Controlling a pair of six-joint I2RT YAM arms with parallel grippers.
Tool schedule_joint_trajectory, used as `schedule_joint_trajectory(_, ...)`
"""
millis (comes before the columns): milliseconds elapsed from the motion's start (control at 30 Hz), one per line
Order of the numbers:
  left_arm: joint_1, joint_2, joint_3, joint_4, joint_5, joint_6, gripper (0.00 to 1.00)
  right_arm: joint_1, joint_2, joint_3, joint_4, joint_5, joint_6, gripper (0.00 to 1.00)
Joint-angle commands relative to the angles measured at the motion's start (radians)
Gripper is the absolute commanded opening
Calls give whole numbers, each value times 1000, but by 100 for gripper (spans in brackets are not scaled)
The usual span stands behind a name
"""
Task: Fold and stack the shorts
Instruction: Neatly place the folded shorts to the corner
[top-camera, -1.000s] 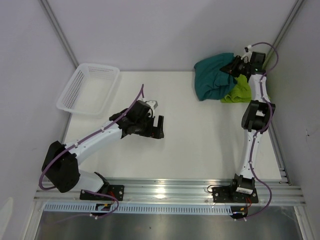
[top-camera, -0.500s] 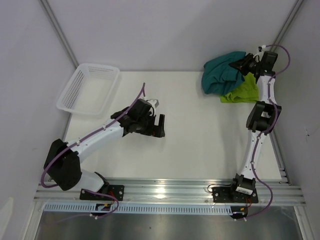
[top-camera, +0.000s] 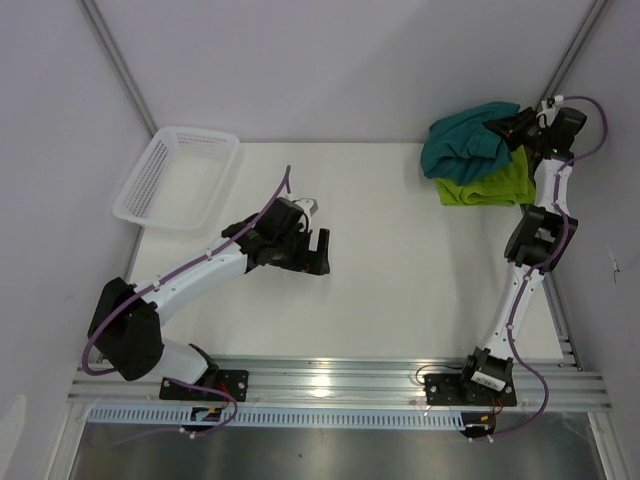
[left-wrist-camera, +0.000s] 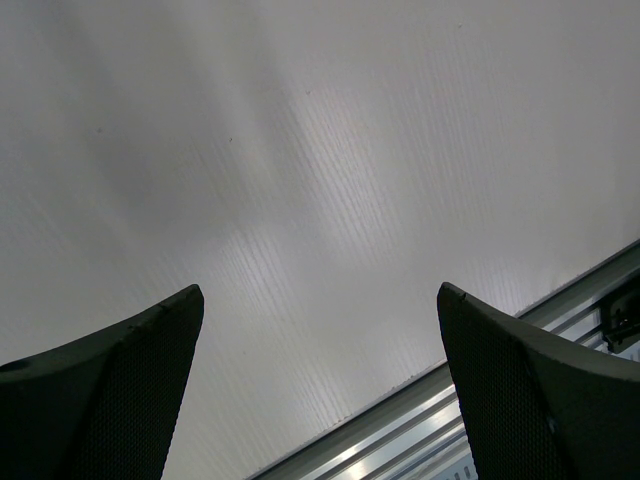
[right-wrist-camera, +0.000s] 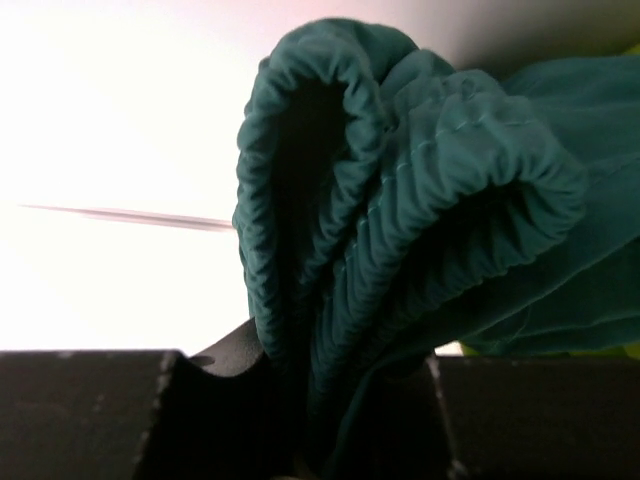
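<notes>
My right gripper moves back and down over the lime green shorts (top-camera: 492, 185) next, since the dark teal shorts hang partly past the lime green pair's far edge.
The dark teal shorts (top-camera: 462, 142) hang bunched in the air at the table's far right corner, their gathered waistband (right-wrist-camera: 400, 200) pinched in my right gripper (top-camera: 505, 127), which is shut on them. Under and beside them the lime green shorts (top-camera: 492, 185) lie crumpled on the table. A sliver of lime green shows at the right edge of the right wrist view. My left gripper (top-camera: 318, 252) hovers open over bare table left of centre, far from both pairs; nothing lies between its fingers (left-wrist-camera: 110, 390).
A white plastic mesh basket (top-camera: 178, 177) stands at the far left corner. Grey walls close in the back and both sides. A metal rail (top-camera: 340, 378) runs along the near table edge and shows in the left wrist view as the rail (left-wrist-camera: 560, 320).
My right gripper has carried the teal shorts up and to the right, toward the far right corner, uncovering more of the lime green pair. The left arm has stayed put.
</notes>
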Motion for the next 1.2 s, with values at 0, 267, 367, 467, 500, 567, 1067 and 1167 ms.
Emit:
schedule_joint_trajectory(0,-7,0,40,-5,-3,9,99,-39,42,78,130,-66,136,4)
schedule_joint_trajectory(267,-9,7,41,0,10,3,99,-83,45,-5,-42,-48,59,2)
schedule_joint_trajectory(367,-9,5,38,4,13,1,99,-91,7,-17,-193,70,-123,4)
schedule_joint_trajectory(467,-9,8,35,7,23,3,99,-100,10,-4,-243,119,-162,5)
schedule_joint_trajectory(500,-9,8,37,6,25,4,99,-103,13,2,-261,139,-176,5)
schedule_joint_trajectory(567,-9,8,37,1,25,9,99,-108,22,9,-302,196,-216,6)
schedule_joint_trajectory(1067,-9,11,40,6,37,24,99,-83,-36,-63,-523,515,-371,24)
schedule_joint_trajectory(1167,-9,11,40,4,37,29,99,-74,-53,-67,-494,485,-386,52)
